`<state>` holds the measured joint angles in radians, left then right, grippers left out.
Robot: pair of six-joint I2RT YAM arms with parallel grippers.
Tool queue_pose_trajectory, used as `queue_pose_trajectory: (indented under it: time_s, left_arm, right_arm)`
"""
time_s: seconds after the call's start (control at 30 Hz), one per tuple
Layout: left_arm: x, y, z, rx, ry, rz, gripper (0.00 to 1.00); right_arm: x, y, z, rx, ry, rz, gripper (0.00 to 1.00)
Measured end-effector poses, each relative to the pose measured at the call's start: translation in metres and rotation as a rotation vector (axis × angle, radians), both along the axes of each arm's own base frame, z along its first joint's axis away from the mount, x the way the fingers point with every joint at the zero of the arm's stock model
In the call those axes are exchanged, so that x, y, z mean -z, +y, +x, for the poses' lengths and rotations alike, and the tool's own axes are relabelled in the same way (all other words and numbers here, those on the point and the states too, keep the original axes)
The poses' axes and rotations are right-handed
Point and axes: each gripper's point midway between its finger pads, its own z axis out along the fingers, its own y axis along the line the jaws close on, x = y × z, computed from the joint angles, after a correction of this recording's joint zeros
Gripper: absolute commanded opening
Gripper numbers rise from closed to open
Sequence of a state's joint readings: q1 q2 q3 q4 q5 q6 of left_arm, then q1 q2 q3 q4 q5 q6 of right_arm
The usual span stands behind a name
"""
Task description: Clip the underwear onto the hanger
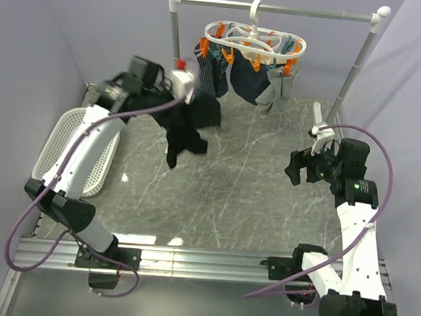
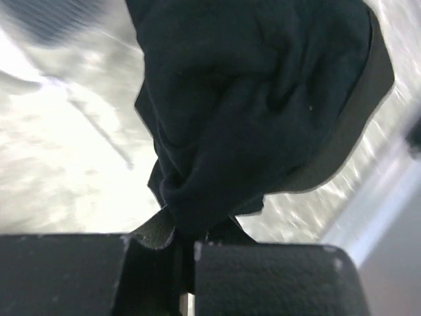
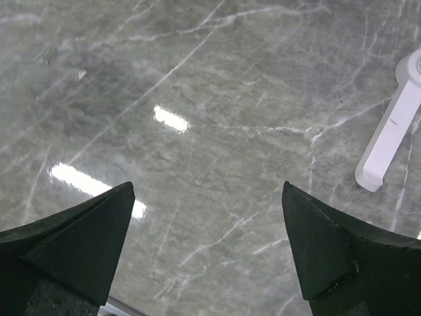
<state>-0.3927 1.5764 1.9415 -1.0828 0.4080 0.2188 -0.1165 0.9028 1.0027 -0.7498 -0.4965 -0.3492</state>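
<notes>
My left gripper will next swing back and down and let go of the black underwear [image 1: 191,128] at the table's middle.
The black underwear [image 1: 191,128] hangs limp from my left gripper [image 1: 188,91], which is shut on its top edge and holds it in the air, left of and a little below the hanger. In the left wrist view the black cloth [image 2: 256,99] fills the frame above the closed jaws [image 2: 187,247]. The white oval hanger [image 1: 255,42] with orange and teal pegs hangs from the metal rail by its hook. My right gripper [image 1: 302,166] is open and empty above the table at the right; its fingers [image 3: 79,243] frame bare marble.
A dark striped garment [image 1: 211,71], a dark navy piece [image 1: 246,81] and grey sock-like pieces [image 1: 276,90] are pegged to the hanger. The silver rail stand [image 1: 279,7] spans the back. A white basket [image 1: 70,148] sits at the left. A white stand foot [image 3: 395,128] lies at the right.
</notes>
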Motion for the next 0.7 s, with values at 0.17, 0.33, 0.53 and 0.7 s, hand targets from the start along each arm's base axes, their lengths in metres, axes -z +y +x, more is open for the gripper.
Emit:
queue_pose_trajectory:
  time_s: [0.17, 0.33, 0.53, 0.7]
  left_arm:
    - [0.086, -0.057, -0.056, 0.208, 0.198, 0.084, 0.00]
    - [0.154, -0.109, -0.112, 0.463, 0.391, 0.148, 0.01]
    - [0.200, -0.150, -0.151, 0.747, 0.541, 0.176, 0.10]
    - [0.238, -0.178, -0.112, 0.821, 0.543, 0.202, 0.23]
  right_arm:
    - [0.004, 0.002, -0.014, -0.067, 0.005, -0.045, 1.00]
    - [0.010, 0.006, -0.027, -0.126, 0.028, -0.068, 1.00]
    - [0.021, 0.010, -0.040, -0.179, 0.022, -0.086, 0.98]
    - [0.038, 0.012, -0.043, -0.229, 0.074, -0.091, 0.96]
